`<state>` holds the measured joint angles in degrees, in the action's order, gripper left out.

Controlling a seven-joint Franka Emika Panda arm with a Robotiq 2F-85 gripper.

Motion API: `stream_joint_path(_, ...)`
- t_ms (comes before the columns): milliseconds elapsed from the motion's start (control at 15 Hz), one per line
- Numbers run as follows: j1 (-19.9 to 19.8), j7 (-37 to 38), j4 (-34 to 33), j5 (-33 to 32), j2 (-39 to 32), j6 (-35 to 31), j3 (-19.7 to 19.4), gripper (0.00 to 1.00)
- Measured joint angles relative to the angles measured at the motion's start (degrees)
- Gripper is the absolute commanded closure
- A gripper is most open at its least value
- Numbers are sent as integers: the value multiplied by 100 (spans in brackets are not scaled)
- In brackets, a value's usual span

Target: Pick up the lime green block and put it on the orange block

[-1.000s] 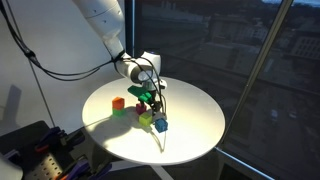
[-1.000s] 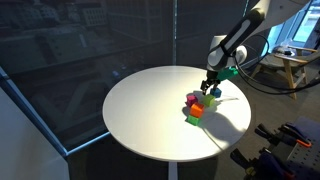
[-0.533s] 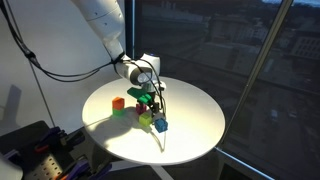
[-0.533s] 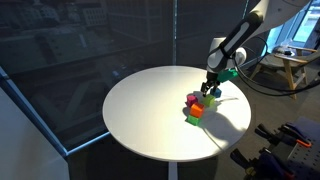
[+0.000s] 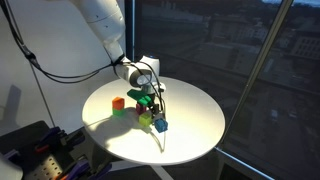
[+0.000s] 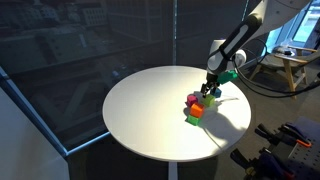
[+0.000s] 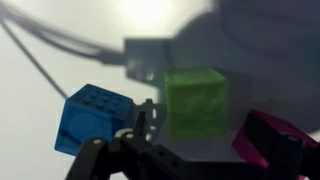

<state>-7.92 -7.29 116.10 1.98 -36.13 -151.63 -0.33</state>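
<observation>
My gripper will next lower straight down around the sides of the lime green block (image 5: 146, 119) and close, as it sits just below, lined up between my open fingers.
The lime green block (image 7: 195, 102) fills the middle of the wrist view, resting on the white table between my gripper's fingers (image 7: 215, 140). The gripper is open and hangs just above it. In an exterior view the gripper (image 5: 148, 102) is over the lime green block (image 5: 146, 119). The orange block (image 5: 117, 103) stands apart, nearer the table's edge, and also shows in an exterior view (image 6: 198, 112). In that view the gripper (image 6: 209, 90) hides little of the lime green block.
A blue block (image 7: 95, 117) lies close beside the lime green block, and a magenta block (image 7: 262, 140) lies on its other side. A darker green block (image 5: 123, 111) sits under the orange block. The round white table (image 5: 190, 115) ends close by, with a window beyond it.
</observation>
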Motion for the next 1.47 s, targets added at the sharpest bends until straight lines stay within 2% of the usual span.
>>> stream_joint_path(1200, 27, -5, 12, -5, -186, -120, 0, 0)
stream_joint_path(1267, 27, -5, 12, -5, -190, -121, 0, 6)
stream_joint_path(1333, 27, -5, 12, -5, -192, -121, 0, 25)
stream_joint_path(1467, 26, -8, 12, -5, -193, -121, 0, 42)
